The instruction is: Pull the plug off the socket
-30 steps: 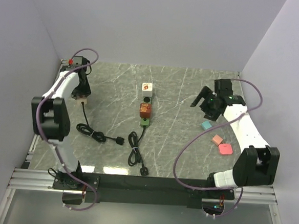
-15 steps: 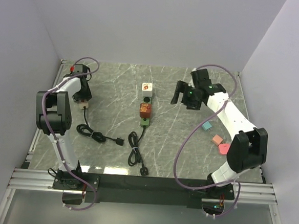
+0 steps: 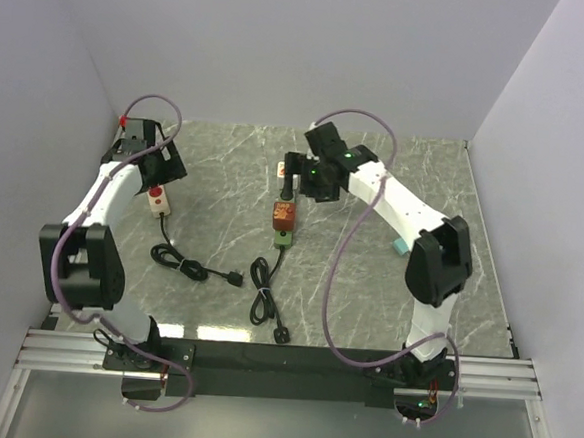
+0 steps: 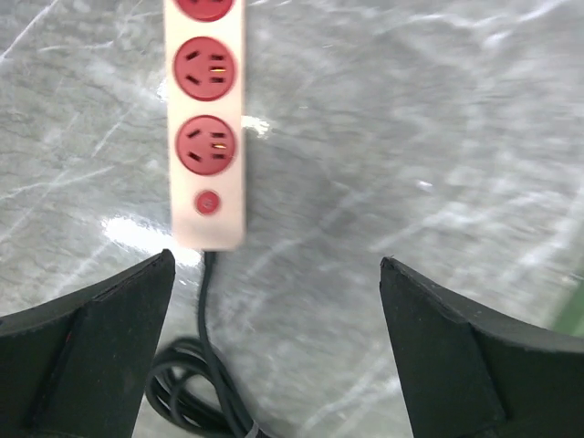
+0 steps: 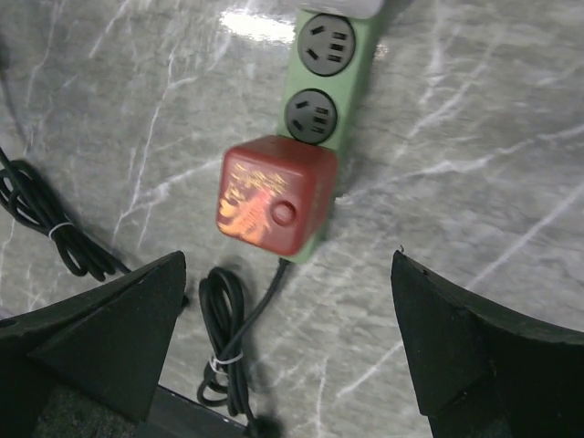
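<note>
The right gripper moves down, open, and to its left in the top view, around the red plug next.
A green socket strip lies mid-table with a red plug seated in its near end; in the top view the red plug sits on that strip. A white plug stands at the strip's far end, partly hidden by my right gripper. In its wrist view the right gripper hangs open above the red plug, touching nothing. My left gripper is open over a white strip with red sockets, with its fingers apart from it.
Black cords run from both strips: a tied coil below the green one, another coil near the white strip. A teal block lies beside the right arm. Walls close in on the left, back and right.
My right arm has swung from the right side leftward to hover over the green strip. The left gripper has opened wide and drawn back off the white strip.
</note>
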### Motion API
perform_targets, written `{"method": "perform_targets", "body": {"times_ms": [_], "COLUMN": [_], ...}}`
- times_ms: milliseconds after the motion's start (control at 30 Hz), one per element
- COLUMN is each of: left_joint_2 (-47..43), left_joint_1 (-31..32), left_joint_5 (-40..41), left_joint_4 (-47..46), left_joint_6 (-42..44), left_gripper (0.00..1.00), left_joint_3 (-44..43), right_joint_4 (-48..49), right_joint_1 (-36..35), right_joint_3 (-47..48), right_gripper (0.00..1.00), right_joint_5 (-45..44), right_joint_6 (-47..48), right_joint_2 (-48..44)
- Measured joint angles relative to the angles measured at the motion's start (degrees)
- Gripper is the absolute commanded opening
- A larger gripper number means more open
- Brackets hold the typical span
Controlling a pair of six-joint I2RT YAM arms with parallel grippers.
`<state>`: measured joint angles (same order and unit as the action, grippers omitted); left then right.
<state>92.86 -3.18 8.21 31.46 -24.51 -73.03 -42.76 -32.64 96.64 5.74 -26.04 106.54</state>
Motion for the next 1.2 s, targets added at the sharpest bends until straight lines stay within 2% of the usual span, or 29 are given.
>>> {"method": "perform_targets", "body": {"times_ms": [133,400,500,600,667,767,800,867,900,1200], "left_joint_2": [-5.44,-15.08,-16.17,-15.72,-15.19,-14.56,-14.47,-14.32,-14.14,-9.22], "left_joint_1": [1.57,12.44,14.10,15.23,16.11,17.62,18.16,18.78,19.10,21.81], "left_joint_5": [-1.84,-4.59,-5.33,-5.64,-5.81,-6.10,-6.45,-6.88,-7.17,-13.62], "left_joint_4": [0.96,0.50,-0.68,-0.83,-0.90,-1.38,-1.86,-2.56,-3.04,-11.52], "left_joint_6": [-1.77,-5.70,-7.30,-8.83,-9.64,-10.58,-10.86,-11.23,-11.32,-13.00], "left_gripper": [0.99,0.99,0.99,0.99,0.99,0.99,0.99,0.99,0.99,0.96], "left_joint_3": [0.15,4.63,7.41,9.46,10.08,10.45,10.60,10.84,10.95,13.77], "right_joint_4": [-2.08,-4.07,-5.14,-5.84,-6.51,-6.40,-6.01,-4.66,-3.87,-1.05], "right_joint_1": [-2.60,-5.27,-6.10,-6.95,-7.45,-7.76,-7.74,-7.74,-7.76,-7.43], "right_joint_3": [5.66,10.23,12.24,13.29,13.25,12.22,11.54,9.90,9.01,2.08], "right_gripper": [0.98,0.94,0.87,0.76,0.74,0.57,0.41,0.19,0.02,0.00], "right_joint_5": [-2.36,-6.38,-7.72,-8.68,-9.35,-10.29,-10.43,-10.64,-10.69,-10.58], "right_joint_6": [-1.64,-5.11,-6.62,-8.04,-8.72,-9.38,-9.46,-9.66,-9.51,-3.02], "right_joint_2": [6.05,13.92,15.96,17.27,17.57,17.55,17.05,16.15,15.63,10.84]}}
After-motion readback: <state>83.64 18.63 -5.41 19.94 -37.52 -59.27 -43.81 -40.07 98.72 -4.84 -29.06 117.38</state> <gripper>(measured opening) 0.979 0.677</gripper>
